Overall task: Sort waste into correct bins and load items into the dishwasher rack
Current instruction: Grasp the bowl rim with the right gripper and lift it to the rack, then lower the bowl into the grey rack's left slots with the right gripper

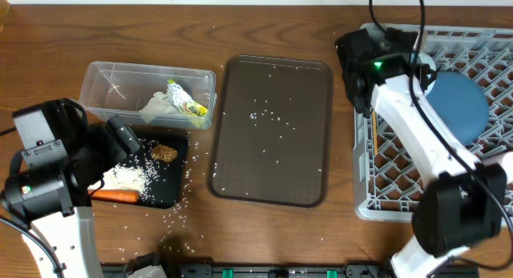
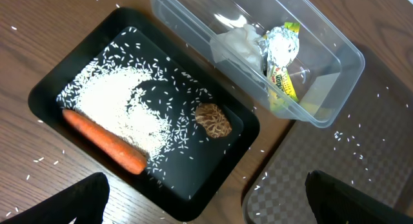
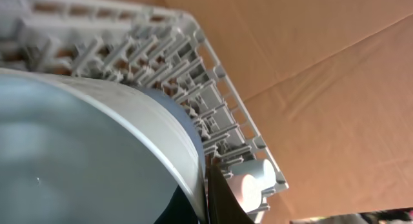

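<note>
The white bowl still hangs over the rack, so my right gripper will lower it into the grey rack (image 1: 481,58) beside the dark-blue dish and let go of the bowl's rim.
My left gripper (image 2: 213,208) hangs open above the near corner of the black tray (image 2: 213,166), which holds rice (image 2: 119,101), a carrot (image 2: 103,141) and a brown lump (image 2: 213,121). The clear tub (image 1: 112,82) behind it holds a tissue (image 2: 242,43) and a yellow-green wrapper (image 2: 282,62). My right gripper (image 3: 205,198) is shut on the rim of the pale-blue bowl (image 3: 77,153), over the grey rack (image 1: 481,58). The dark-blue dish (image 1: 457,106) sits in the rack. A pink cup (image 3: 242,185) and a pale cup (image 3: 259,171) stand in its corner. Chopsticks (image 1: 373,132) lie along its left side.
The dark-brown serving tray (image 1: 272,158) lies between the bins and the rack, with a few rice grains on it. More grains are scattered on the wooden table (image 1: 188,214) around the black tray. The right arm (image 1: 417,126) stretches across the rack's left half.
</note>
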